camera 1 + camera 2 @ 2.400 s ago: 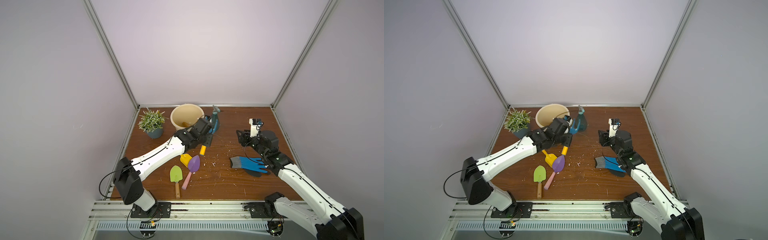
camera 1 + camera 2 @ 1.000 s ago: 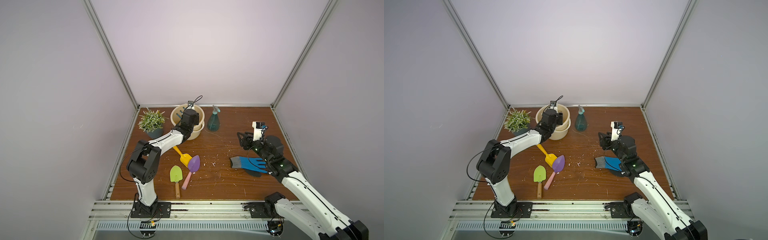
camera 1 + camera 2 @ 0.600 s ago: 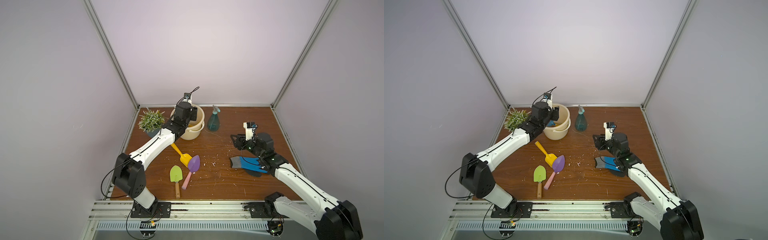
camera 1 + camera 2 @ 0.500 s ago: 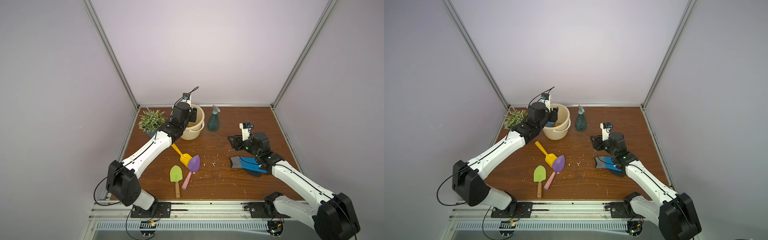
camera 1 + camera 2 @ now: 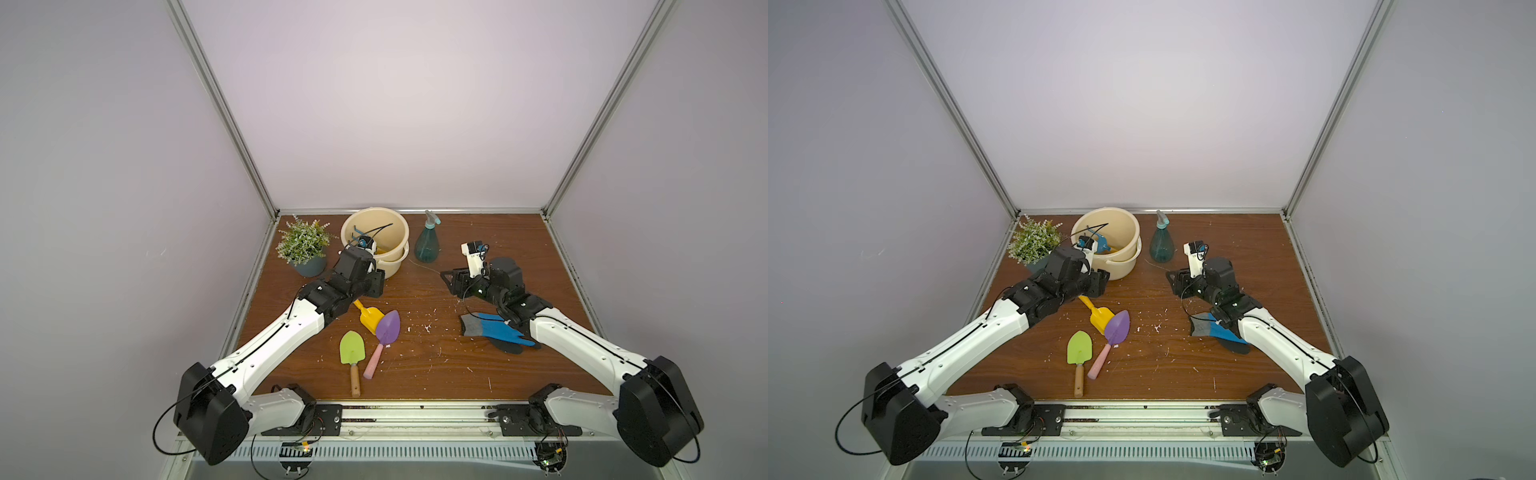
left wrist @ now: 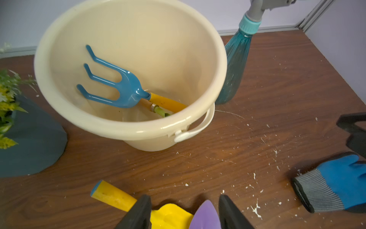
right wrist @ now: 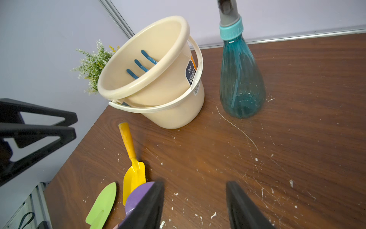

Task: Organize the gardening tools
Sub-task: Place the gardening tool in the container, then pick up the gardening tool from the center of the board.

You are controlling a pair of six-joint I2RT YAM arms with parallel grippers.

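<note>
The robot will move its left gripper back and down onto the blade end of the purple trowel's pink handle (image 5: pixel 379 352), because the handle is clear of the scoop.
The blue fork (image 6: pixel 116 87) lies inside the cream bucket (image 5: pixel 392 232), over a lime-green stem of another tool (image 6: pixel 160 112). On the table lie the yellow scoop (image 5: pixel 371 317), the purple trowel (image 5: pixel 387 328) overlapping its blade, and the lime-green trowel (image 5: pixel 352 348). The teal spray bottle (image 5: pixel 427 245) stands upright beside the bucket. My left gripper (image 5: pixel 376 282) hovers open and empty just in front of the bucket, above the scoop's handle (image 6: pixel 111 195). My right gripper (image 5: pixel 451 282) is open and empty over bare wood, pointing toward the tools (image 7: pixel 195 190).
A potted green plant (image 5: pixel 305 245) stands at the back left, next to the bucket. Blue and grey gloves (image 5: pixel 494 330) lie under my right forearm. White crumbs are scattered over the brown tabletop (image 5: pixel 436 365). Walls close in the back and both sides.
My left gripper has put the blue fork in the bucket and moved back toward the front, over the yellow scoop. My right gripper has moved toward the middle.
</note>
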